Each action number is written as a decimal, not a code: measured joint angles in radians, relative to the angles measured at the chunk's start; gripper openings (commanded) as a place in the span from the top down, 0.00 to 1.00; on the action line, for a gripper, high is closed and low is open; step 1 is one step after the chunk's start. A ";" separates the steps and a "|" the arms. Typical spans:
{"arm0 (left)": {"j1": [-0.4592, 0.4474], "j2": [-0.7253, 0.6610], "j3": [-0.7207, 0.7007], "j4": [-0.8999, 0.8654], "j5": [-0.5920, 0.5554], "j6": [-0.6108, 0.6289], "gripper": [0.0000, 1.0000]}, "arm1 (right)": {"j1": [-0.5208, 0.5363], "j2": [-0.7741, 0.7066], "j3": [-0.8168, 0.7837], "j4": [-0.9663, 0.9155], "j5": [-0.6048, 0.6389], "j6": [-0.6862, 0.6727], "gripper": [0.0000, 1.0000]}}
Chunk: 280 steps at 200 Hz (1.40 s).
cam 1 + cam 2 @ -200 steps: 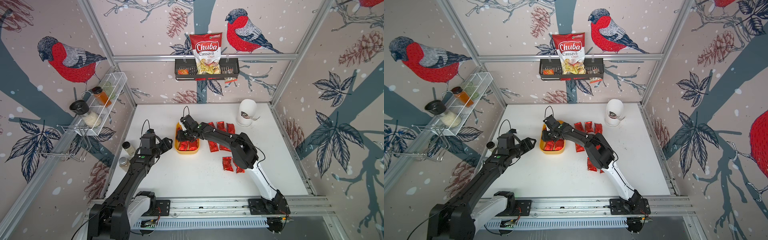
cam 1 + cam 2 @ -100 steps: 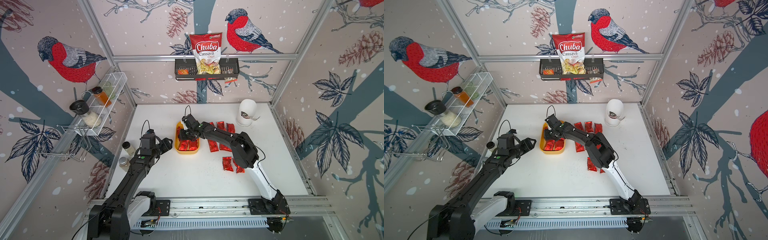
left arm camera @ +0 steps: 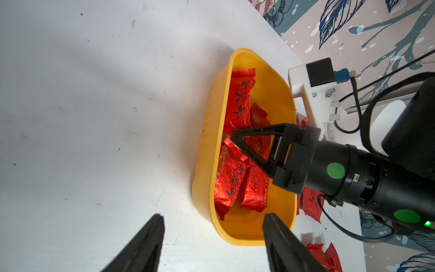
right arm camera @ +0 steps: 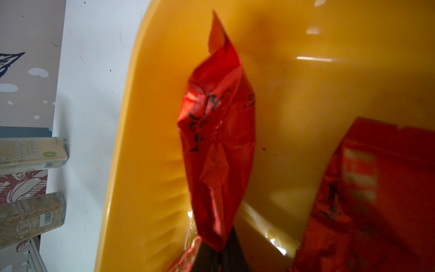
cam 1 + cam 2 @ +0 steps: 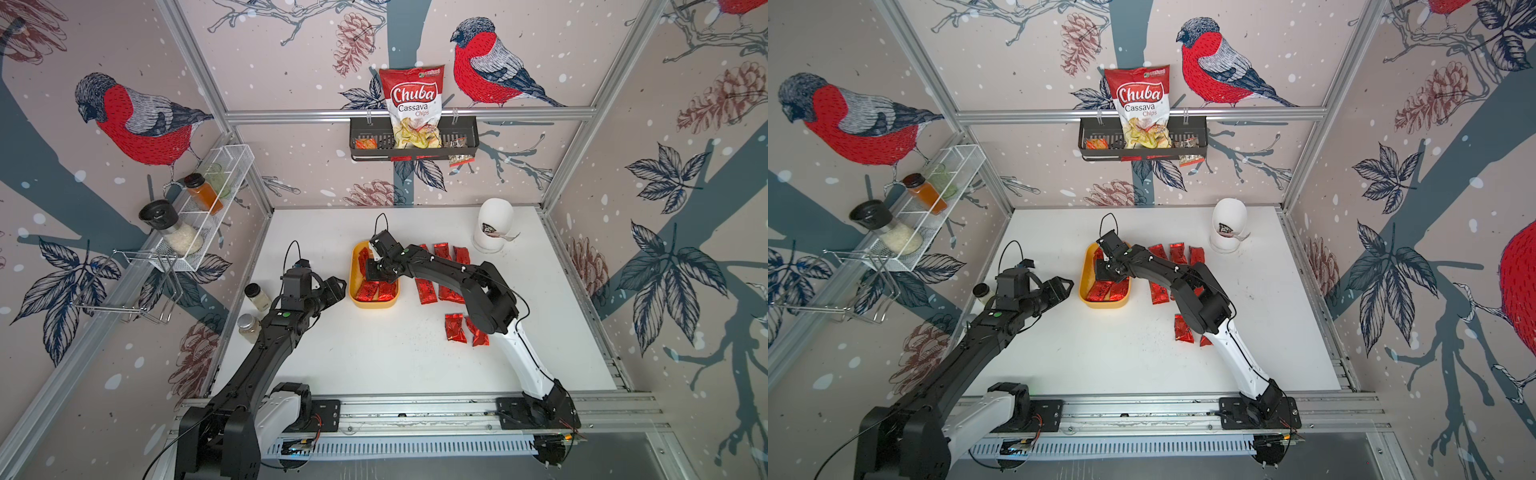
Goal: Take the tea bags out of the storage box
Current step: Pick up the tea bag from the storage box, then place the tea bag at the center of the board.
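Note:
The robot's right gripper next needs to lift clear of the box [image 5: 353, 274], move back, lower and release, because the empty tabletop beside the nearest tea bags lies back from that gripper.
The mustard-yellow storage box [image 5: 353, 274] [image 5: 1084, 276] sits mid-table with several red foil tea bags [image 5: 371, 291] [image 3: 240, 103] inside. My right gripper [image 5: 372, 272] [image 3: 233, 137] reaches down into the box [image 3: 204, 141]. In the right wrist view it [image 4: 220, 253] is shut on the end of one tea bag [image 4: 219, 141], which stands on end against the box wall [image 4: 153, 141]. Several more tea bags [image 5: 426, 291] [image 5: 1182, 328] lie on the table right of the box. My left gripper [image 5: 338, 286] [image 3: 213, 215] hovers open just left of the box, holding nothing.
Two spice jars [image 5: 257, 296] [image 5: 248, 328] stand by the left wall near my left arm. A white cup [image 5: 492, 226] stands at the back right. A black basket [image 5: 361, 133] with a Chuba chips bag hangs on the back wall, and a white wire rack [image 5: 232, 166] on the left wall.
My right gripper has closed inside the box and now pinches a tea bag. The left arm has not moved.

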 measured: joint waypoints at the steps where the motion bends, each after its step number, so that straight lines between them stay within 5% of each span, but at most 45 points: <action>1: 0.000 0.000 0.000 0.000 0.000 0.000 0.29 | 0.000 -0.002 -0.002 0.001 0.000 0.000 1.00; 81: 0.000 -0.040 0.051 -0.042 0.003 0.005 0.34 | -0.001 -0.337 -0.307 0.161 -0.026 0.021 1.00; 182: -0.239 -0.089 0.053 -0.050 -0.075 -0.059 0.35 | 0.050 -1.077 -1.263 0.402 0.000 0.270 1.00; 280: -0.254 -0.150 0.032 -0.051 -0.101 -0.089 0.35 | 0.106 -1.175 -1.521 0.541 0.078 0.494 1.00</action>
